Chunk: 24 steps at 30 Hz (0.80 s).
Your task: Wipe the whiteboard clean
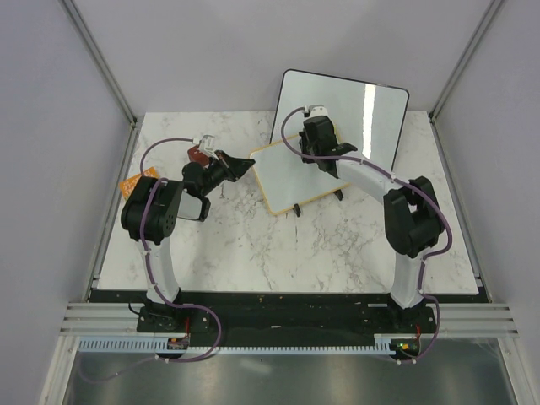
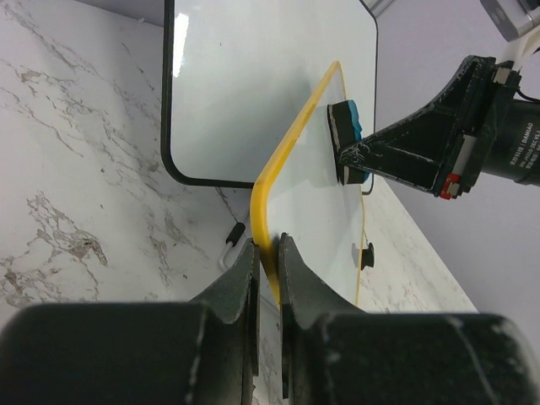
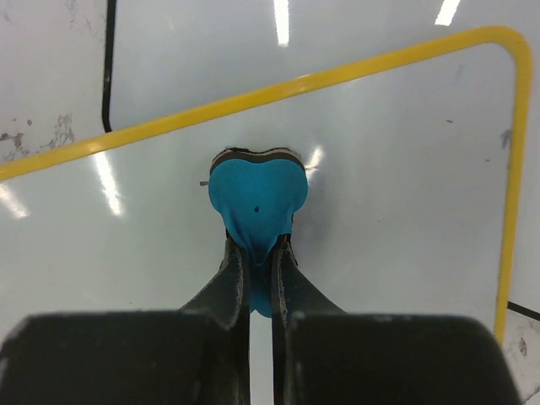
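My right gripper pulls the eraser back off the board next, then lowers and releases it. The clear tabletop before the board's feet (image 1: 329, 230) is back and below the gripper.
The small whiteboard (image 1: 291, 173) with a yellow-wood frame stands tilted on black feet at the table's middle back. Its surface looks blank in the right wrist view (image 3: 405, 169). My left gripper (image 1: 245, 163) is shut on the board's left frame edge (image 2: 263, 228). My right gripper (image 1: 319, 156) is shut on a blue eraser (image 3: 257, 202), squeezed between the fingers and pressed flat against the board's face. The eraser (image 2: 346, 126) also shows in the left wrist view, on the board's upper part.
A larger black-framed blank board (image 1: 346, 105) leans behind the small one. An orange packet (image 1: 135, 184) lies at the table's left edge by the left arm. A red-brown object (image 1: 199, 154) sits near the left wrist.
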Available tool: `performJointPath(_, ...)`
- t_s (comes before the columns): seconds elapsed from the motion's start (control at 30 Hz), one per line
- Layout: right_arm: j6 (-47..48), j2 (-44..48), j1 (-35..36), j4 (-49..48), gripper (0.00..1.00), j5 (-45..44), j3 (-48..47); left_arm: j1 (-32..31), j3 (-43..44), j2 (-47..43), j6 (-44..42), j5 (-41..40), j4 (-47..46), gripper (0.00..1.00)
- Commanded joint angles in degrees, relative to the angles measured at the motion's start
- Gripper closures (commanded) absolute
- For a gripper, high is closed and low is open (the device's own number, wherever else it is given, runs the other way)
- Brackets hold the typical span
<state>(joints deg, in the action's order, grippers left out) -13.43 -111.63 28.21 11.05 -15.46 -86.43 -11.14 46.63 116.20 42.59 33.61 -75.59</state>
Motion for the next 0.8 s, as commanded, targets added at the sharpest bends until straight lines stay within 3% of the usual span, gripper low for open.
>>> performJointPath(0.0, -0.8, -2.3, -5.5, 6.0, 1.00, -3.3, 1.3, -0.8, -1.3, -2.2, -2.2, 5.6, -8.7, 0.98)
performJointPath(0.37, -1.9, 0.6, -6.0, 5.7, 1.00, -0.2, 4.1, -0.8, -1.7, -2.7, -2.5, 5.8, -8.6, 0.98)
performJointPath(0.57, -2.8, 4.2, -5.7, 4.0, 1.00, 0.3, 11.3, -0.8, -2.5, -3.5, -2.8, 5.5, -8.3, 0.98)
performJointPath(0.6, -2.8, 4.7, -5.6, 3.8, 1.00, 0.2, 13.2, -0.9, -2.6, -3.8, -2.8, 5.4, -8.3, 0.96)
performJointPath(0.77, -3.5, 7.3, -5.2, 2.5, 1.00, 0.3, 19.1, -0.9, -3.4, -4.3, -2.9, 5.2, -8.6, 0.62)
